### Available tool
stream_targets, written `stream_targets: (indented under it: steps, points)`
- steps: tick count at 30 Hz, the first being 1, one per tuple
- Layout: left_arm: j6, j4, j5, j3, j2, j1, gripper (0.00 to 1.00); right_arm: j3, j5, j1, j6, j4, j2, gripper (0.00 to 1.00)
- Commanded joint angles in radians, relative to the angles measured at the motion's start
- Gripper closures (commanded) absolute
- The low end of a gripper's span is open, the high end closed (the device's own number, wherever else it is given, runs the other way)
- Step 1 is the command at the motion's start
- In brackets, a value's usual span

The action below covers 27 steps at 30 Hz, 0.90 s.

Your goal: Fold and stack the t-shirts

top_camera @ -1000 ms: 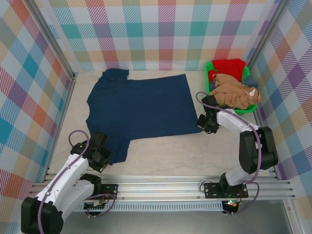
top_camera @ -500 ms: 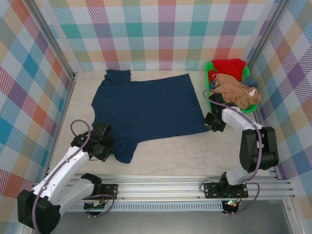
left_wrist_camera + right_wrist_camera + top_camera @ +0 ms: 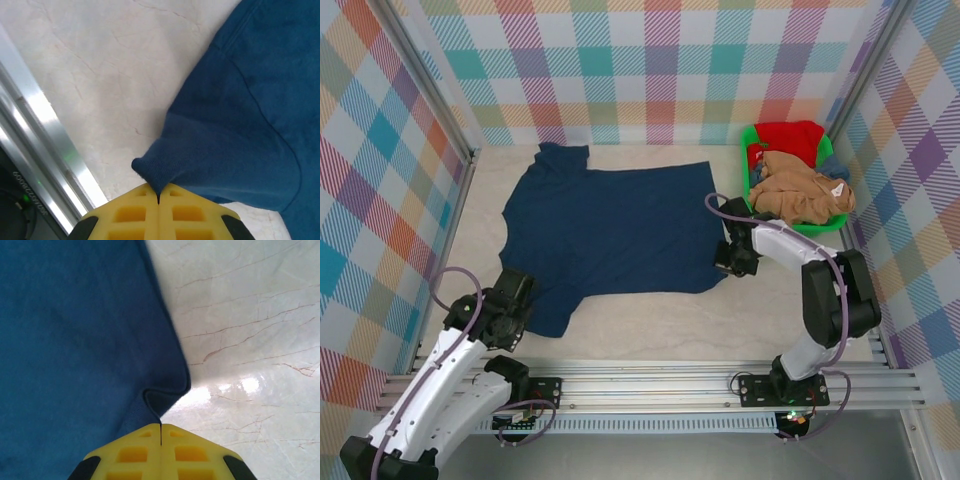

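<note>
The robot's left gripper should next move a little in toward the body of the shirt and let go of the sleeve's hem on the tabletop.
A large dark navy t-shirt (image 3: 610, 225) lies spread flat on the table, plain side up. My left gripper (image 3: 520, 312) is at its near-left sleeve. In the left wrist view the yellow fingertips (image 3: 175, 210) are shut on the sleeve's hem (image 3: 155, 172), which bunches into a small fold at the tips. My right gripper (image 3: 730, 256) is at the shirt's near-right corner. In the right wrist view the gripper (image 3: 160, 429) is shut on the hem corner (image 3: 165, 397), which curls up off the table. Tan-brown (image 3: 805, 195), red (image 3: 785, 138) and blue (image 3: 834, 163) t-shirts are piled at the back right.
The piled shirts sit in a bright green basket (image 3: 746, 168) in the back right corner, just behind my right arm. Plaid walls close in the table on three sides. An aluminium rail (image 3: 45, 160) runs along the near edge by my left gripper. Bare tabletop (image 3: 660, 320) lies in front of the shirt.
Both grippers have shifted left from half a second ago, the left one also toward the near edge. The navy shirt's right hem and sleeve have moved with them.
</note>
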Motion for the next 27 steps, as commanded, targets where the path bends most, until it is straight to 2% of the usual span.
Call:
stream_targets:
  steps: [1, 9, 14, 15, 16, 18, 20, 22, 24, 27]
  points:
    - [-0.035, 0.011, 0.018, -0.057, 0.022, -0.006, 1.00, 0.025, 0.029, -0.006, -0.017, -0.034, 0.015, 1.00]
    - [0.062, 0.122, 0.022, -0.078, 0.136, -0.006, 1.00, 0.055, 0.102, -0.083, -0.042, -0.060, 0.022, 1.00]
    - [0.090, 0.097, -0.034, -0.071, 0.169, -0.006, 1.00, 0.058, 0.065, -0.107, -0.061, -0.055, 0.027, 1.00]
    - [0.093, 0.097, -0.031, -0.072, 0.166, -0.005, 0.94, 0.054, 0.046, -0.104, -0.060, -0.054, 0.025, 0.97]
    - [0.095, 0.096, -0.024, -0.072, 0.165, -0.006, 0.83, 0.048, 0.041, -0.100, -0.053, -0.058, 0.022, 0.92]
    - [0.096, 0.076, -0.002, -0.050, 0.157, -0.006, 0.63, 0.031, 0.034, -0.093, -0.033, -0.073, 0.002, 0.77]
    - [0.119, 0.045, -0.011, 0.010, 0.152, -0.006, 0.54, 0.018, 0.039, -0.092, -0.010, -0.095, -0.037, 0.66]
    - [0.147, 0.022, -0.053, 0.100, 0.163, -0.003, 0.53, 0.010, 0.047, -0.091, 0.000, -0.109, -0.094, 0.58]
    - [0.218, 0.065, -0.059, 0.179, 0.212, 0.035, 0.54, 0.017, 0.039, -0.086, -0.004, -0.109, -0.141, 0.56]
    - [0.303, 0.182, 0.071, 0.228, 0.351, 0.158, 0.57, 0.043, 0.002, -0.067, -0.011, -0.090, -0.133, 0.62]
